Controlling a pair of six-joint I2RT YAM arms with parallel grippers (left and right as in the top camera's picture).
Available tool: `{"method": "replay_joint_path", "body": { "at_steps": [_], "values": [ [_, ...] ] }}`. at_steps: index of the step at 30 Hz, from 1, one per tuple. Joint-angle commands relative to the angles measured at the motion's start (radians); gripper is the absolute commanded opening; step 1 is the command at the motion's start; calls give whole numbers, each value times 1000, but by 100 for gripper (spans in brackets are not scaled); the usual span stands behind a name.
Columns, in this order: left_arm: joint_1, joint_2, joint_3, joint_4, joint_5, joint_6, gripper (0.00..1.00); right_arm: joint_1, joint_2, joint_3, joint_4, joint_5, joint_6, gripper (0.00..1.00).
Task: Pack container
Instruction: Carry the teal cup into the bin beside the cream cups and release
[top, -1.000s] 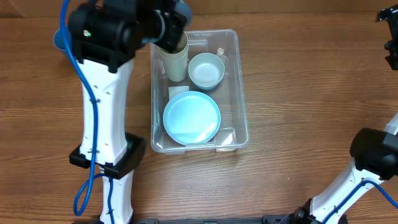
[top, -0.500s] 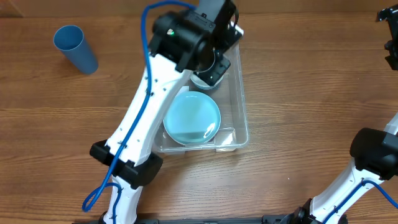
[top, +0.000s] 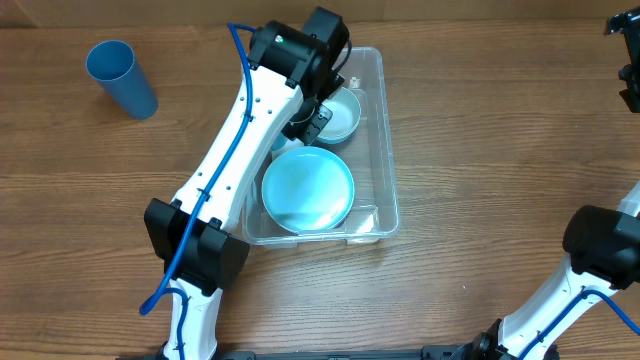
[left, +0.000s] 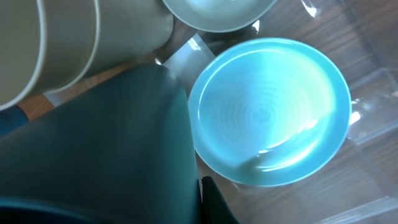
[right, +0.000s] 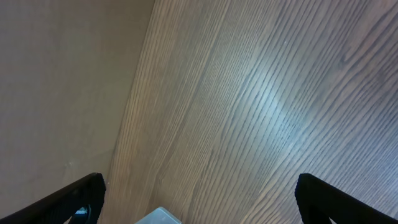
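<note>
The gap between the cream cup and the light blue plate is below. My left gripper needs to lower the dark teal cup into it next.
The clear container stands at the table's middle. It holds a light blue plate, a pale bowl and a cream cup, which the arm hides in the overhead view. My left gripper hangs inside the container over its back left part. In the left wrist view it is shut on a dark teal cup, beside the plate and the bowl. My right gripper is open and empty over bare wood, at the overhead view's far right edge.
A blue cup stands upright at the table's back left, apart from the container. My left arm crosses the container's left wall. A clear corner shows at the bottom of the right wrist view.
My left arm has swung right from the back left to over the container, uncovering the blue cup, then drawn a little toward the front. The right arm has not moved.
</note>
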Motion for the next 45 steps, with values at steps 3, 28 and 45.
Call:
{"method": "replay_joint_path", "body": {
  "at_steps": [3, 28, 45],
  "values": [
    [16, -23, -60, 73, 23, 18, 4, -2, -8, 12, 1, 4, 4, 100],
    [14, -23, -129, 150, 23, 19, 40, -2, -8, 12, 1, 4, 4, 100],
    [195, -79, 417, -63, -14, -63, 93, -2, -8, 12, 1, 4, 4, 100]
  ]
}}
